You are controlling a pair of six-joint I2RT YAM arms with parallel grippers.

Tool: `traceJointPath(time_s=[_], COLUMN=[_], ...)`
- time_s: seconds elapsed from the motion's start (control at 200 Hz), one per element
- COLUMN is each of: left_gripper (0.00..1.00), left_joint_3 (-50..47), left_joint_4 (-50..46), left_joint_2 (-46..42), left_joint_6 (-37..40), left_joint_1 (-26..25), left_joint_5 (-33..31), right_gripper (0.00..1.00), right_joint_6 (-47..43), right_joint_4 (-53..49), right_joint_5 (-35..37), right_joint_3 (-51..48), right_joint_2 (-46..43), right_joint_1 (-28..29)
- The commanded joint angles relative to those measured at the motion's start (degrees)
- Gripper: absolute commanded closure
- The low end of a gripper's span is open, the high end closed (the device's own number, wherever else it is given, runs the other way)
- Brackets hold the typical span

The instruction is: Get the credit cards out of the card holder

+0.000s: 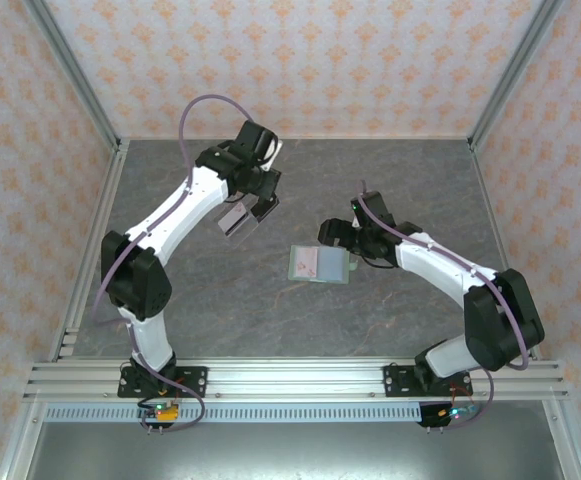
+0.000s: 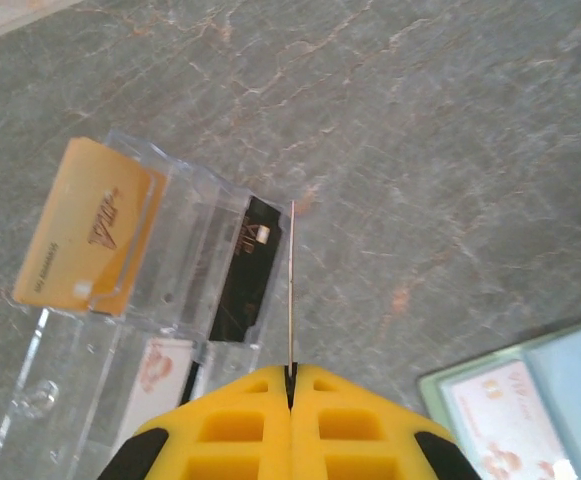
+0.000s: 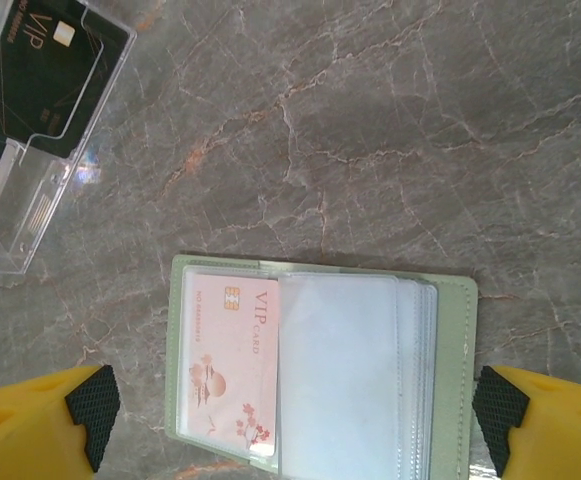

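The thin credit card stands at an angle to the tray's black-card slot [image 2: 244, 271], so the robot's left gripper next needs to move down onto that slot with a turn to release the card.
The sage-green card holder [image 3: 455, 380] lies open on the grey table, clear sleeves fanned to the right. A pink VIP credit card [image 3: 230, 365] sits in its left sleeve. My right gripper [image 3: 295, 440] hovers over it, open, with one yellow finger on each side and nothing between them. From above, the card holder [image 1: 315, 264] is at mid-table with the right gripper [image 1: 344, 252] at its right end. My left gripper [image 2: 291, 372] is shut on a thin credit card [image 2: 291, 285] seen edge-on, held just right of the clear tray [image 2: 185, 240]. The card holder's corner [image 2: 530, 400] shows at lower right.
The clear plastic tray [image 1: 236, 222] [image 1: 250, 210] lies left of centre under the left gripper. It holds an orange card [image 2: 90, 235], a black card [image 2: 245, 265] and a pale card [image 2: 155, 365]. Patterned walls with metal rails enclose the table.
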Motion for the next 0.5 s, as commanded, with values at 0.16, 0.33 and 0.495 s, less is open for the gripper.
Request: traceJointPath(time_s=[0.16, 0.33, 0.495], left_gripper=[1.00, 1.00, 1.00], left_joint_3=[5.1, 7.5, 11.5], left_joint_4=[-3.3, -3.4, -6.1], left_joint_2=[8.5, 12.2, 16.2], left_joint_6=[10.8, 11.3, 12.7], left_joint_1=[4.9, 5.5, 5.5], left_joint_5=[8.2, 8.3, 6.8], right_gripper=[0.05, 0.05, 0.05], right_joint_6=[-1.3, -1.3, -1.5], right_joint_4=[1.4, 1.5, 1.4], right_joint_5=[-0.7, -0.9, -1.1], right_joint_3=[0.0, 0.2, 0.4], right_joint_2=[0.0, 0.2, 0.3], right_joint_1=[-0.3, -0.4, -0.5])
